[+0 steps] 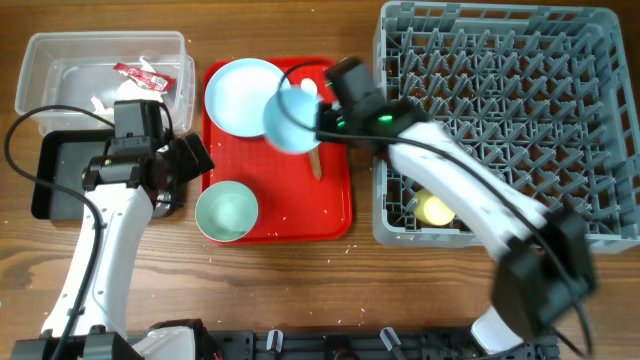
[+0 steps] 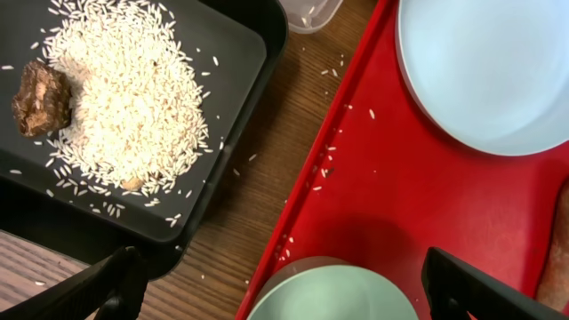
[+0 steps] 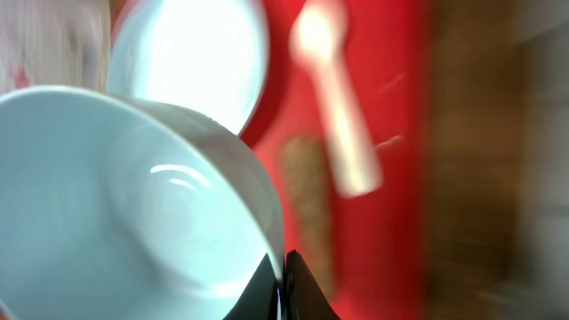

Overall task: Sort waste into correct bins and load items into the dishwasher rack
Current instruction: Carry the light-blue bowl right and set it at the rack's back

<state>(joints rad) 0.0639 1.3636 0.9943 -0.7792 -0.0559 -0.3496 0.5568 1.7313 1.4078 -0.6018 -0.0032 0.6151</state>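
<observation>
I need to turn my right gripper next, swing the bowl outward and release it in the rack's empty far corner (image 1: 413, 46), which is to the gripper's right in the overhead view.
My right gripper (image 1: 315, 118) is shut on the rim of the pale blue bowl (image 1: 290, 122) and holds it tilted above the red tray; the wrist view shows the fingers (image 3: 283, 284) pinching the bowl (image 3: 116, 204). The pale blue plate (image 1: 240, 92), white spoon (image 1: 308, 90) and brown stick (image 1: 316, 163) lie on the tray. My left gripper (image 2: 284, 289) is wide open near the pale green bowl (image 2: 333, 293), at the tray's left edge. The black tray (image 2: 222, 62) holds rice crumbs (image 2: 133, 98) and a dark lump (image 2: 40, 98). The clear tub (image 1: 60, 60) holds the wrapper (image 1: 140, 75). The yellow cup (image 1: 436, 209) sits in the grey rack (image 1: 600, 120).
The red serving tray (image 1: 335, 215) lies between the bins and the rack, with scattered rice grains on it and on the wood beside it. The right arm reaches from the front right across the rack's near left corner.
</observation>
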